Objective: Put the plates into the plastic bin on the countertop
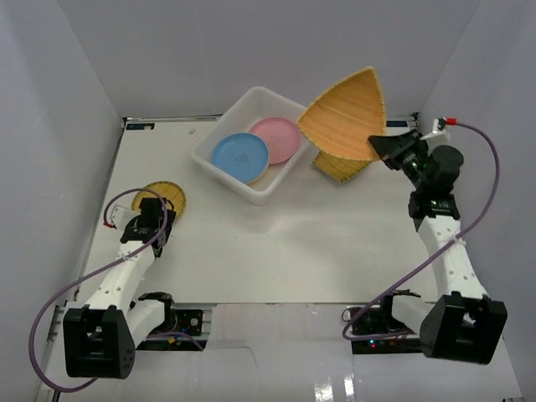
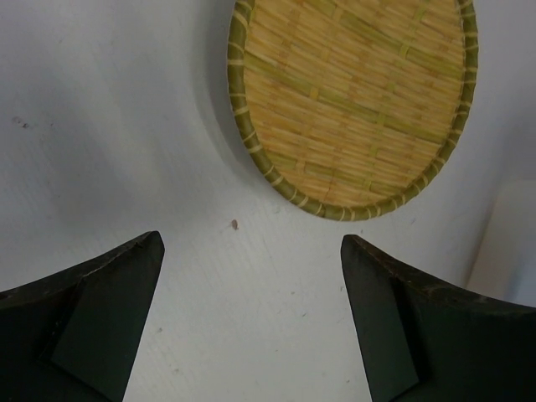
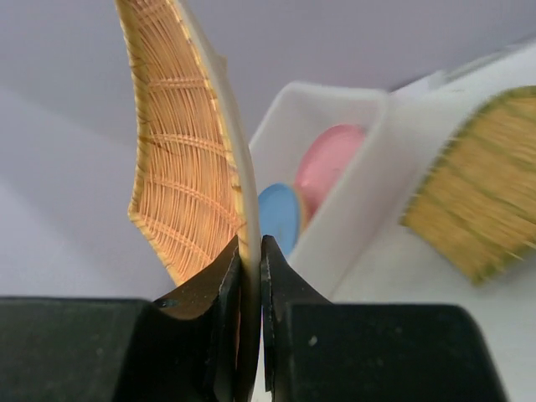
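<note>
The fan-shaped plate (image 1: 345,113) is hanging beside the bin, so next I need to move my right gripper to the left in the top view, lower it over the blue and pink plates and let go.
My right gripper (image 1: 379,146) (image 3: 250,251) is shut on the rim of the fan-shaped woven plate (image 1: 345,113) (image 3: 180,159), holding it lifted and tilted just right of the plastic bin (image 1: 224,172) (image 3: 394,142). In the bin lie a blue plate (image 1: 239,154) (image 3: 279,218) and a pink plate (image 1: 278,138) (image 3: 328,163), with an orange-yellow edge under the blue one. A squarish woven plate (image 1: 337,169) (image 3: 486,193) rests on the countertop (image 1: 285,251) below the lifted one. My left gripper (image 1: 149,209) (image 2: 251,268) is open over the countertop, just short of the round woven plate (image 1: 167,198) (image 2: 352,100).
Pale grey panels (image 1: 67,126) wall the countertop on the left, back and right. Purple cables (image 1: 477,209) loop from both arms. The bin stands diagonally at the back centre.
</note>
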